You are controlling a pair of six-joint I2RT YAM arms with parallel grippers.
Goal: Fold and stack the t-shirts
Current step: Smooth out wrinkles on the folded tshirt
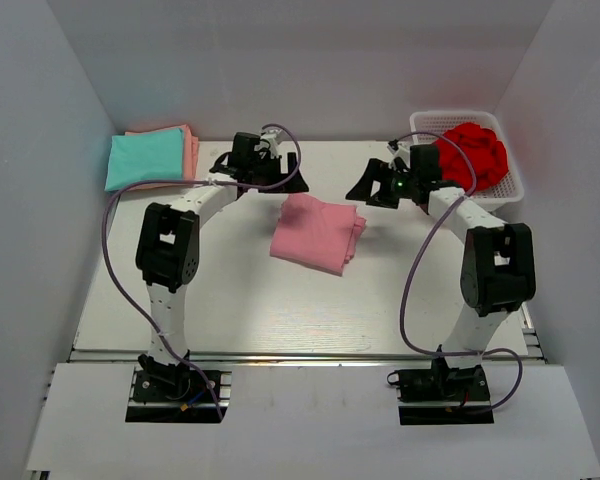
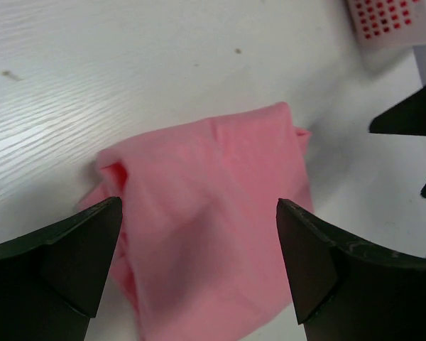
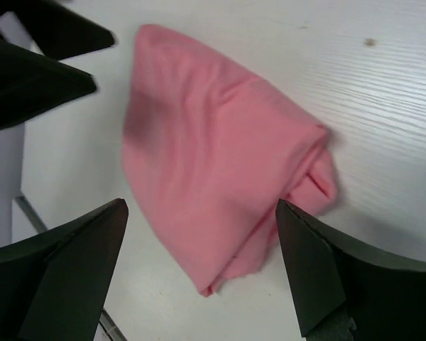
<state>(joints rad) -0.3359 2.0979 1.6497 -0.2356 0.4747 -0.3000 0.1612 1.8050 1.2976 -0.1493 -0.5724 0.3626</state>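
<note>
My left gripper moves down and back onto the pink t-shirt's side edge nearest the teal t-shirt next. Its empty fingers hover beyond the pink t-shirt's far corner.
A light pink t-shirt (image 1: 318,232) lies folded in a loose bundle on the middle of the white table, also seen as pink t-shirt (image 2: 213,227) and pink t-shirt (image 3: 213,156). My left gripper (image 1: 276,180) hovers over its far left corner; in its wrist view the left gripper (image 2: 199,206) is open, with nothing between the jaws. My right gripper (image 1: 368,188) hangs by the far right corner, and the right gripper (image 3: 202,206) is open too, above the cloth. A folded teal t-shirt (image 1: 145,160) rests on a salmon-orange t-shirt (image 1: 190,148) at the far left.
A white mesh basket (image 1: 510,185) stands at the far right with red cloth (image 1: 472,152) in it; the basket (image 2: 390,21) also shows in the left wrist view. White walls close in the table on three sides. The two grippers face each other across the pink shirt.
</note>
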